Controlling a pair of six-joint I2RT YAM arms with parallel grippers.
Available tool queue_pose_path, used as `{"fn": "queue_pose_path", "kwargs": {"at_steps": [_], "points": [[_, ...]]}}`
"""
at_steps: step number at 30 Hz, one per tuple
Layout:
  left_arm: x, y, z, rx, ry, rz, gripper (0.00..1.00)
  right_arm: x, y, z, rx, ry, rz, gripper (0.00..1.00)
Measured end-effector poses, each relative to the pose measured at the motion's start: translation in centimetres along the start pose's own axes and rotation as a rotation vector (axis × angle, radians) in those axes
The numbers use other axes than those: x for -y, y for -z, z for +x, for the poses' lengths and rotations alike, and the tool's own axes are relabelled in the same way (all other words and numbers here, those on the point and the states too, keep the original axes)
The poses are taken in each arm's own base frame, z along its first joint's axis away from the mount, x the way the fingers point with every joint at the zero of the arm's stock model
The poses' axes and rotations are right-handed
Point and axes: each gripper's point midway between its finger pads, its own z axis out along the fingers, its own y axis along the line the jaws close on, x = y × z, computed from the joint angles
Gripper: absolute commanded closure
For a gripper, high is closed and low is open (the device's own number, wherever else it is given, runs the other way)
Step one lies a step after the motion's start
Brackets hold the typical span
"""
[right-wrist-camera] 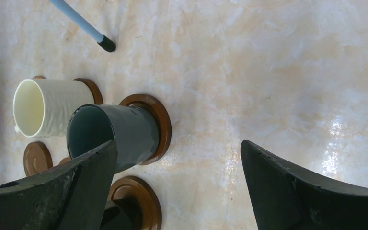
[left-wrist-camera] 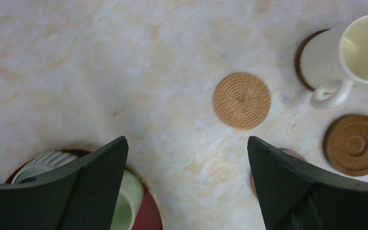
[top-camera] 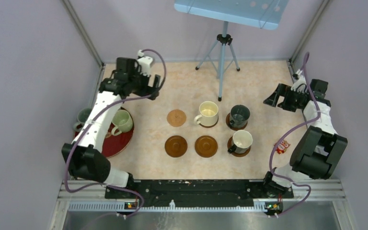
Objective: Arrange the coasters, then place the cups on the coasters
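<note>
I should next move my left gripper back and down over the red tray onto the pale green cup's handle [top-camera: 115,131], which sticks out from the cup's near side.
Three coasters lie bare: a tan one [top-camera: 176,118] [left-wrist-camera: 242,100] and two brown ones [top-camera: 176,146] [top-camera: 206,146]. A cream cup [top-camera: 208,113] [right-wrist-camera: 48,108], a dark green-grey cup [top-camera: 239,115] [right-wrist-camera: 120,132] and a dark cup with a white inside [top-camera: 241,142] each stand on a brown coaster. A pale green cup [top-camera: 121,122] [left-wrist-camera: 127,206] and a grey cup [top-camera: 82,117] stand on the red tray; a ribbed cup [left-wrist-camera: 43,163] shows there too. My left gripper [top-camera: 155,88] [left-wrist-camera: 187,148] hangs open above the table beyond the tray. My right gripper [top-camera: 272,99] [right-wrist-camera: 178,148] is open and empty, right of the dark green-grey cup.
The dark red round tray [top-camera: 120,143] sits at the left under my left arm. A tripod [top-camera: 224,48] with a blue board [top-camera: 230,9] stands at the back; one of its feet [right-wrist-camera: 106,44] rests near the cups. A small red and white owl-shaped figure [top-camera: 282,146] lies at the right.
</note>
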Motion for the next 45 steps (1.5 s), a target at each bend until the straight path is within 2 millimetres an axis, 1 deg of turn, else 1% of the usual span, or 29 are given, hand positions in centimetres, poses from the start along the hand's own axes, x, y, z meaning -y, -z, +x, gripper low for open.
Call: {"fn": "queue_pose_path", "kwargs": {"at_steps": [3, 5, 7, 10, 13, 16, 19, 22, 24, 29, 32, 37, 41, 45], "points": [[-4.3, 2.7, 3.1, -0.014, 0.037, -0.057, 0.01, -0.1, -0.2, 0.1, -0.003, -0.011, -0.016, 0.01], [-6.8, 4.6, 5.3, -0.026, 0.057, -0.097, 0.01, -0.1, -0.4, 0.2, -0.008, -0.020, -0.024, 0.01], [-9.0, 6.3, 7.3, -0.035, 0.067, -0.131, 0.01, -0.1, -0.6, 0.3, -0.010, -0.030, -0.032, 0.01], [-11.3, 8.1, 10.6, -0.069, 0.070, -0.166, 0.01, -0.2, -0.6, 0.1, -0.004, -0.032, -0.040, 0.01], [-13.0, 9.2, 14.7, -0.125, 0.059, -0.167, 0.01, -0.3, -0.7, 0.0, -0.002, -0.033, -0.046, 0.01], [-13.6, 9.9, 17.4, -0.169, 0.037, -0.141, 0.01, -0.4, -0.6, 0.0, -0.002, -0.033, -0.049, 0.01], [-13.3, 10.1, 18.7, -0.207, -0.016, -0.089, 0.03, -0.4, -0.6, 0.0, -0.002, -0.025, -0.049, 0.01], [-12.7, 9.6, 20.0, -0.252, -0.047, -0.015, 0.08, -0.4, -0.6, 0.1, -0.004, -0.012, -0.050, 0.01], [-12.7, 9.1, 20.8, -0.279, -0.058, 0.018, 0.10, -0.4, -0.5, 0.2, -0.007, -0.006, -0.051, 0.01], [-12.1, 7.8, 23.0, -0.324, -0.052, 0.084, 0.18, -0.7, -0.5, 0.4, -0.013, -0.005, -0.064, 0.01], [-12.1, 7.1, 23.8, -0.338, -0.037, 0.105, 0.20, -0.8, -0.5, 0.4, -0.012, -0.002, -0.071, 0.01], [-13.2, 6.0, 23.9, -0.322, -0.052, 0.081, 0.25, -0.9, -0.5, 0.4, -0.011, 0.000, -0.078, 0.01], [-13.5, 4.9, 25.2, -0.336, -0.046, 0.082, 0.32, -0.9, -0.5, 0.4, -0.011, 0.000, -0.082, 0.01], [-13.5, 3.8, 26.5, -0.359, -0.016, 0.103, 0.42, -0.9, -0.5, 0.4, -0.011, 0.000, -0.081, 0.01]]}}
